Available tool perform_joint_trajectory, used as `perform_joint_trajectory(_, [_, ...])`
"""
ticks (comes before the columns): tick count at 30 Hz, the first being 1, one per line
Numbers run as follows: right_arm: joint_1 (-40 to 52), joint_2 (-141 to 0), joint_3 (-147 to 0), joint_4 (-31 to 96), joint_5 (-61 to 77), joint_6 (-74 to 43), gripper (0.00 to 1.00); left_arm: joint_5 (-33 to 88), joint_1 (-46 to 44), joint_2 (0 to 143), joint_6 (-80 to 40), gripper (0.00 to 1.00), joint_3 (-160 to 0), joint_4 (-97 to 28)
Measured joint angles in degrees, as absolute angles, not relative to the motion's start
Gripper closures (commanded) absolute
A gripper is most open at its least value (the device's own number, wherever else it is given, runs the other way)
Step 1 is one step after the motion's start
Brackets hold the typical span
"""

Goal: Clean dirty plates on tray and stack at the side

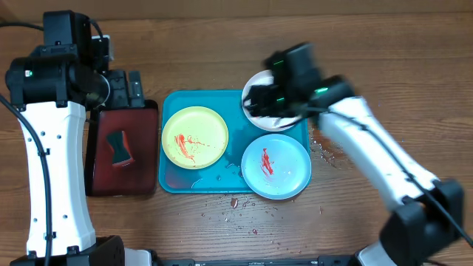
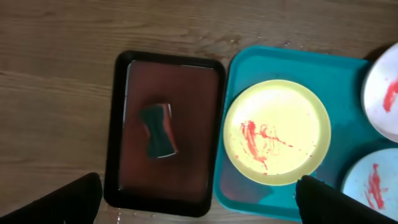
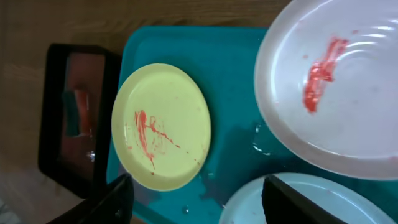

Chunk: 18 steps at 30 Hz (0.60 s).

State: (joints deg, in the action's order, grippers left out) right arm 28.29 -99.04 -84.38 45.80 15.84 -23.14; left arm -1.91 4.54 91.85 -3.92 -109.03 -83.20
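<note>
My open left gripper will next go back and down into the dark red tray and close across the sponge's narrow middle [image 1: 119, 148] [image 2: 159, 131], because the plates are smeared with red sauce.
The turquoise tray [image 1: 171, 179] lies mid-table and holds three plates smeared with red sauce: a yellow-green plate [image 1: 194, 137], a pale aqua plate [image 1: 276, 166] and a white plate [image 1: 267, 120] at its back right corner. My right gripper [image 1: 259, 100] hovers open and empty over the white plate, partly hiding it. In the right wrist view [image 3: 199, 202] I see the white plate [image 3: 336, 87], yellow-green plate [image 3: 161, 126] and aqua plate [image 3: 249, 208]. My left gripper [image 1: 124, 85] is open and empty, above the far end of the dark red tray; its fingers [image 2: 199, 205] frame that tray and the yellow-green plate [image 2: 277, 132].
A black-rimmed dark red tray [image 1: 140, 177] sits left of the turquoise tray, holding a dark sponge [image 1: 118, 146], also seen in the left wrist view [image 2: 157, 129]. Red specks and water drops lie on the wood in front [image 1: 236, 203] and right [image 1: 325, 151] of the tray.
</note>
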Motion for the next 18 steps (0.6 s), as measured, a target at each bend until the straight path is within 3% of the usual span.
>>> perform_joint_trajectory(5, [36.1, -106.8, -84.4, 40.3, 6.5, -28.0, 0.40, -2.9, 4.5, 91.9, -5.0, 0.00, -109.1, -84.7])
perform_joint_trajectory(13, [39.3, -115.2, -84.4, 34.7, -0.5, -30.1, 0.58, -3.3, 4.5, 94.6, -7.5, 0.00, -109.1, -86.6])
perform_joint_trajectory(18, [41.0, -118.1, -84.4, 33.0, -2.6, -30.1, 0.60, -3.3, 4.5, 98.5, -8.5, 0.13, -109.1, -87.4])
